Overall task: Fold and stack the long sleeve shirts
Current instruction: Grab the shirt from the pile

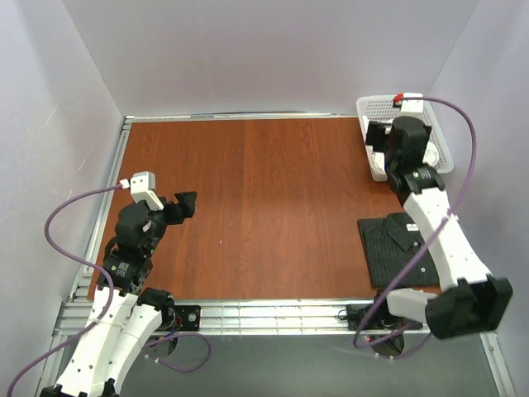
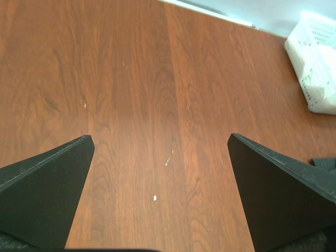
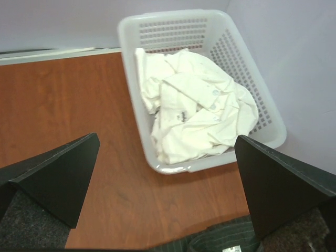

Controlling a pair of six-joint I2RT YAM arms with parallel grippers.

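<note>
The basket's mesh sides leave it open only from above, so I will next lower my right gripper outward past the basket's near rim onto the crumpled middle of the white shirt point(image 3: 194, 113).
The white long sleeve shirt point(image 3: 194, 113) lies crumpled inside the white mesh basket point(image 3: 173, 22) at the table's far right corner. My right gripper point(image 3: 167, 139) hangs open above the basket's near rim, with nothing between its fingers. Seen from above, the right gripper point(image 1: 378, 136) hovers at the basket point(image 1: 388, 102). The dark striped long sleeve shirt point(image 1: 397, 246) lies folded flat by the right near edge, and its collar point(image 3: 223, 240) shows below the right gripper. My left gripper point(image 1: 183, 204) stands open and empty over bare wood at the left; in its own view the left gripper point(image 2: 160, 139) faces the tabletop.
The brown wooden table point(image 1: 264, 207) is walled in by pale panels on three sides, with a metal rail point(image 1: 264, 313) along the near edge. The basket point(image 2: 315, 58) shows far right in the left wrist view. Purple cables loop off both arms.
</note>
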